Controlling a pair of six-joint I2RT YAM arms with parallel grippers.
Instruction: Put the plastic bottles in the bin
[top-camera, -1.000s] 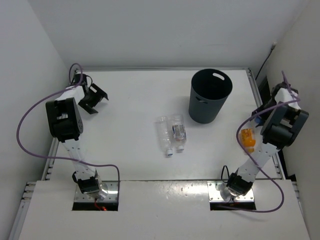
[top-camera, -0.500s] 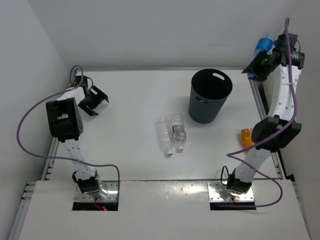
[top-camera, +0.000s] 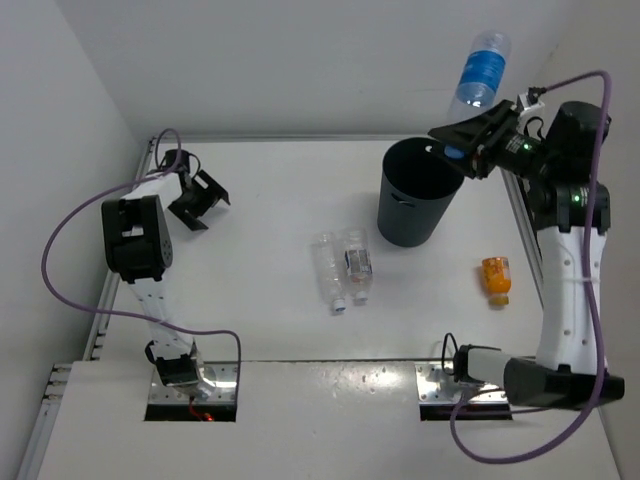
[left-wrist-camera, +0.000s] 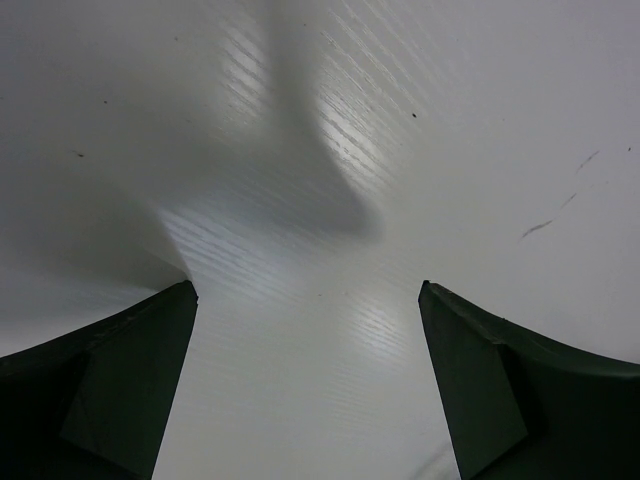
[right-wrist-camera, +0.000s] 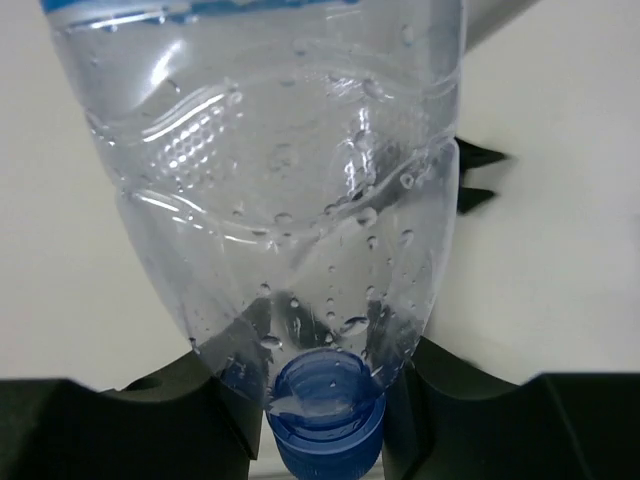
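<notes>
My right gripper should next move down and to the left in the top view to the bin's opening (top-camera: 416, 170) and then let go, because the bottle is past the bin's rim.
My right gripper (top-camera: 457, 151) is shut on the neck of a clear blue-capped bottle (top-camera: 481, 68) with a blue label, which sticks up above the far right rim of the black bin (top-camera: 418, 196). In the right wrist view the fingers (right-wrist-camera: 180, 420) clamp the bottle (right-wrist-camera: 290, 200) just above its blue cap (right-wrist-camera: 325, 425). Two more clear bottles lie side by side mid-table, one plain (top-camera: 329, 268), one with a paper label (top-camera: 357, 263). My left gripper (top-camera: 200, 197) is open and empty at the far left; its wrist view shows only white table between the fingers (left-wrist-camera: 120, 390).
An orange bottle-like object (top-camera: 496, 279) lies on the table right of the bin's base. White walls close in the table at the back and on both sides. A metal rail runs along the table's right edge (top-camera: 517, 200).
My right arm has swung up from the table's right edge and leftward, carrying the blue-capped bottle to above the bin's rim. The left gripper has shifted slightly right.
</notes>
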